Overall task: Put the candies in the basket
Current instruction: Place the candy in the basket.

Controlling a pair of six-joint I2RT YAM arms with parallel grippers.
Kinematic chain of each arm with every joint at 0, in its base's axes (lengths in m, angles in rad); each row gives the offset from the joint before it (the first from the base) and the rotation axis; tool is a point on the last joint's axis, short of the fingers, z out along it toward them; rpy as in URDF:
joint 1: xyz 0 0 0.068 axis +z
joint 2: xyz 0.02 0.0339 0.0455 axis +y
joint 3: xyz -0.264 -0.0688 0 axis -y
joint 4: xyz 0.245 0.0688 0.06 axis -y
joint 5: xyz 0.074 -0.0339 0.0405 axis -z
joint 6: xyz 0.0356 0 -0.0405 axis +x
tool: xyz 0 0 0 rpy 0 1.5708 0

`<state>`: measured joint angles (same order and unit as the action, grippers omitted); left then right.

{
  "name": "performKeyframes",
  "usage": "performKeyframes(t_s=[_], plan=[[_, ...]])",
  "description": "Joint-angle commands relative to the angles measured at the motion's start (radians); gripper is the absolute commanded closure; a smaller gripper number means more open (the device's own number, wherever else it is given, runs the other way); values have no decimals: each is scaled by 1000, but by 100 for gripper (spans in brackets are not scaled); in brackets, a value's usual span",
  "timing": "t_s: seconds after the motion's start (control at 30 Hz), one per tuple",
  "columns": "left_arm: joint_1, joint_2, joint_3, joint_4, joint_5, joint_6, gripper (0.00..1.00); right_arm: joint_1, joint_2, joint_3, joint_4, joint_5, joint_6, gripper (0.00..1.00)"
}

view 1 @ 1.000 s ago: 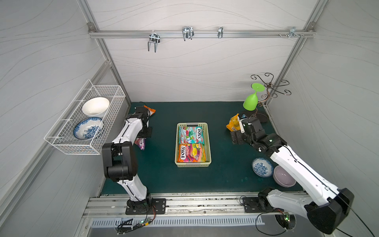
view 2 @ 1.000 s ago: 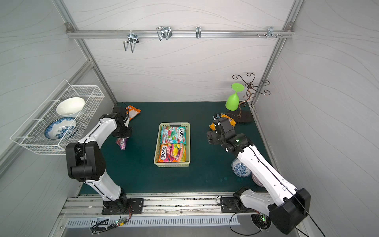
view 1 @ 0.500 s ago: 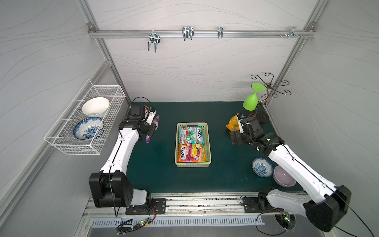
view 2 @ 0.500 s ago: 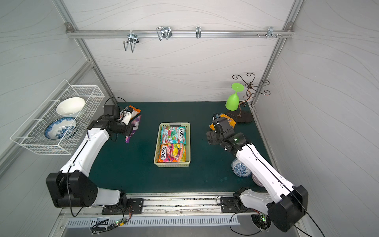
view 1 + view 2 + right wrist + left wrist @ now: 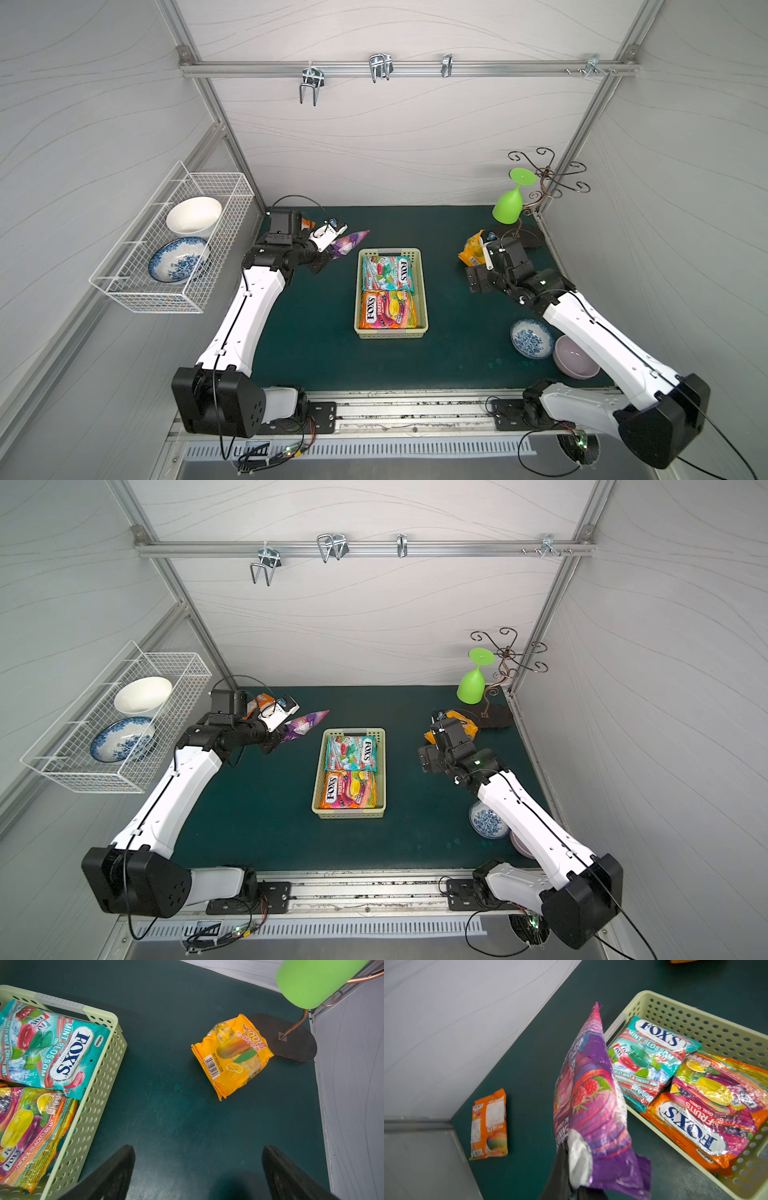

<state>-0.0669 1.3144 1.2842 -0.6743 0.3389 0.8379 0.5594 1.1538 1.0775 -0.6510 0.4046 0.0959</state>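
The purple bag (image 5: 591,1095) is hanging outside the basket, so my left gripper needs to swing back over the orange fruits bag, which lies nearer my base than my left gripper does, and let go.
The pale yellow-green basket (image 5: 420,291) stands mid-mat with a teal FOX'S bag (image 5: 388,272) and an orange fruits bag (image 5: 386,309) lying flat inside. My left gripper (image 5: 572,1167) is shut on the end of a purple candy bag (image 5: 591,1095), which hangs in the air just left of the basket's far corner (image 5: 695,1022). An orange bag (image 5: 490,1124) lies on the mat in the back left corner. A yellow bag (image 5: 232,1053) lies at the back right. My right gripper (image 5: 197,1167) is open and empty above bare mat, short of the yellow bag.
A white wire basket (image 5: 174,249) with two bowls hangs on the left wall. A green goblet (image 5: 509,203) hangs from a copper stand (image 5: 544,178), whose black base (image 5: 291,1043) touches the yellow bag. A blue bowl (image 5: 532,338) and a lilac bowl (image 5: 575,361) sit under the right arm.
My left arm has swung from the left wall toward the basket, lifting the purple bag off the mat. The right arm has barely moved.
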Motion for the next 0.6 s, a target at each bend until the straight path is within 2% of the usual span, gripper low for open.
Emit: performKeyframes(t_s=[0.0, 0.13, 0.33, 0.57], plan=[[-39, 8, 70, -9, 126, 130, 100, -7, 1, 1, 5, 2, -10, 1], [-100, 15, 74, -47, 176, 193, 100, -8, 3, -3, 7, -8, 0, 1], [-212, 26, 35, -92, 189, 397, 100, -10, 16, 12, -7, 7, -7, 1], [-285, 46, 5, -111, 194, 517, 100, -11, 26, 13, -11, 10, -11, 1]])
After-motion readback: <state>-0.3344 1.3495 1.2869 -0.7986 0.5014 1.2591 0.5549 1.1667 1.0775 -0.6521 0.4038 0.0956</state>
